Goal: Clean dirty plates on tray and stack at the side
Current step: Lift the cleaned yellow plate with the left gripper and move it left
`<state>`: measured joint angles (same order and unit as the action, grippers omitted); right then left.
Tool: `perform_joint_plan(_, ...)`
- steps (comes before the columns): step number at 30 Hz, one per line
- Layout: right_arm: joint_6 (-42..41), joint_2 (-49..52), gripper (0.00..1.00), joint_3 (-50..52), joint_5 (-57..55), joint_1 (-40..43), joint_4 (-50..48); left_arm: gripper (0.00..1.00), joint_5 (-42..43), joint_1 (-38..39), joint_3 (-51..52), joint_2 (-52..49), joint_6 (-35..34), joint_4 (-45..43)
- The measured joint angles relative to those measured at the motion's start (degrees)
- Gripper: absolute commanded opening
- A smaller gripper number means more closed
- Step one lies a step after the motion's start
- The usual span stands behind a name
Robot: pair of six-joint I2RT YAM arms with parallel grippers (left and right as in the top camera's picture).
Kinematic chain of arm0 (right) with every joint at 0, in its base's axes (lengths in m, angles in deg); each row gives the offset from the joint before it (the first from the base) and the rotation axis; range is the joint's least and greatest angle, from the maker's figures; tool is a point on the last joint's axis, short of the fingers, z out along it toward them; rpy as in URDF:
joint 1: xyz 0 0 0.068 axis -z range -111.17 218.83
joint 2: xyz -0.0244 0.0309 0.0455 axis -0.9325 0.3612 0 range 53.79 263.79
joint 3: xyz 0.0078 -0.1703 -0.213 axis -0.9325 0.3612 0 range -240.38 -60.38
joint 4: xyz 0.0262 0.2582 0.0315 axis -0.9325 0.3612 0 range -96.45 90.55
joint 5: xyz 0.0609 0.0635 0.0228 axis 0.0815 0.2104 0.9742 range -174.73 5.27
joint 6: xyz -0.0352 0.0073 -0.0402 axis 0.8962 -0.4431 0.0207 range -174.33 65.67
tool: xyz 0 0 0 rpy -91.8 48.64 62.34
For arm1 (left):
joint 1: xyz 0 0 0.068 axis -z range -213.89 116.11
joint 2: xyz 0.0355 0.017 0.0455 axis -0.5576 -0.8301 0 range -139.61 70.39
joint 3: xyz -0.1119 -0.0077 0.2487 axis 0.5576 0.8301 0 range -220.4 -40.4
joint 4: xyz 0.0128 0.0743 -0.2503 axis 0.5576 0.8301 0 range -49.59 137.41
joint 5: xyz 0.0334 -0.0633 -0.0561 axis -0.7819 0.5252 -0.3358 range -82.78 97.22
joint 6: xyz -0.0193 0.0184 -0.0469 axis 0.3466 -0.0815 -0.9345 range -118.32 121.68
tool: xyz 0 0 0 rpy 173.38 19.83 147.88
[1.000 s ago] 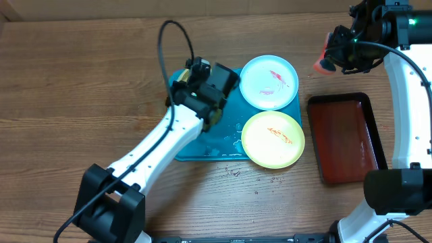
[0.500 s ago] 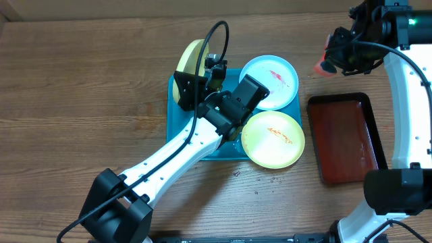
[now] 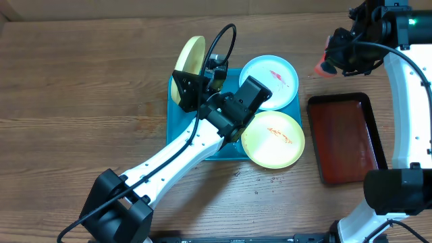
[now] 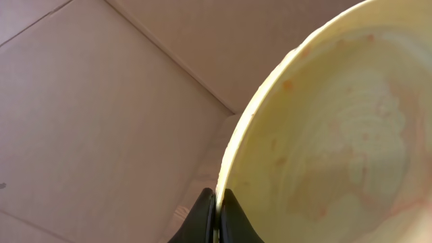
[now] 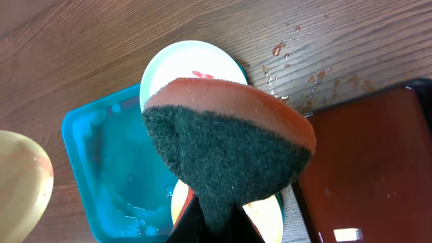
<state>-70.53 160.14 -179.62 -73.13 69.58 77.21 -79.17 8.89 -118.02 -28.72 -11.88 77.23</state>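
The plate swings over, levels, goes down and leaves my left gripper next. Bare wood by the teal tray lies free for it, left in the overhead view.
My left gripper point(image 3: 191, 82) is shut on the rim of a yellow-green plate point(image 3: 188, 57), held on edge above the far left of the teal tray point(image 3: 181, 138); in the left wrist view the plate point(image 4: 337, 135) fills the right side with faint orange smears, pinched between my fingertips point(image 4: 217, 202). A light-blue plate point(image 3: 268, 82) with a red smear lies at the tray's far right. A second yellow-green plate point(image 3: 273, 139) with orange smears lies at the tray's near right. My right gripper point(image 3: 331, 57) is shut on an orange and green sponge point(image 5: 229, 142), held high at the far right.
A dark red-brown tray point(image 3: 345, 138) lies on the table to the right of the teal tray. Water drops and small stains point(image 3: 233, 173) mark the wood in front of the teal tray. Water pools in the teal tray point(image 5: 115, 182).
My left arm has swung over the tray and lifted a yellow-green plate up on edge at the tray's far left. The right arm has stayed still.
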Motion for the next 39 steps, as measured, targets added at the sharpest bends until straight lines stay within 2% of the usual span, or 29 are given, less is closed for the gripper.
perform_joint_plan(6, 0.5, 0.0, 0.04, 0.0, 0.02, 0.0, 0.35, 0.04, 1.38, 0.0, 0.0, 0.0, 0.0, 0.0)
perform_joint_plan(9, 0.81, 0.0, 0.04, 0.0, 0.0, 0.0, 0.44, 0.04, 5.44, 0.0, 0.0, 0.0, 0.0, 0.66)
perform_joint_plan(15, 1.05, 0.0, 0.04, 0.0, 0.0, 0.0, 0.81, 0.04, 22.95, -1.01, -0.15, 0.0, -1.79, 6.14)
perform_joint_plan(18, 1.22, 0.0, 0.04, 0.0, 0.0, 0.0, 0.94, 0.04, 33.62, -3.98, -0.22, 0.0, -4.13, 9.46)
perform_joint_plan(23, 1.22, 0.0, 0.04, 0.0, 0.0, 0.0, 0.98, 0.04, 53.33, -14.69, -0.26, 0.0, -7.13, 12.33)
perform_joint_plan(30, 1.29, 0.0, 0.04, 0.0, 0.0, 0.0, 0.94, 0.04, 80.67, -34.56, -0.28, 2.03, -7.5, 11.21)
perform_joint_plan(34, 1.25, 0.0, 0.04, 0.0, -0.02, 0.0, 0.83, 0.04, 88.39, -45.51, -0.33, 2.64, -7.52, 12.72)
perform_joint_plan(39, 1.27, 0.0, 0.04, 0.0, 0.0, 0.0, 0.83, 0.04, 90.38, -56.15, -0.33, 2.62, -7.52, 13.35)
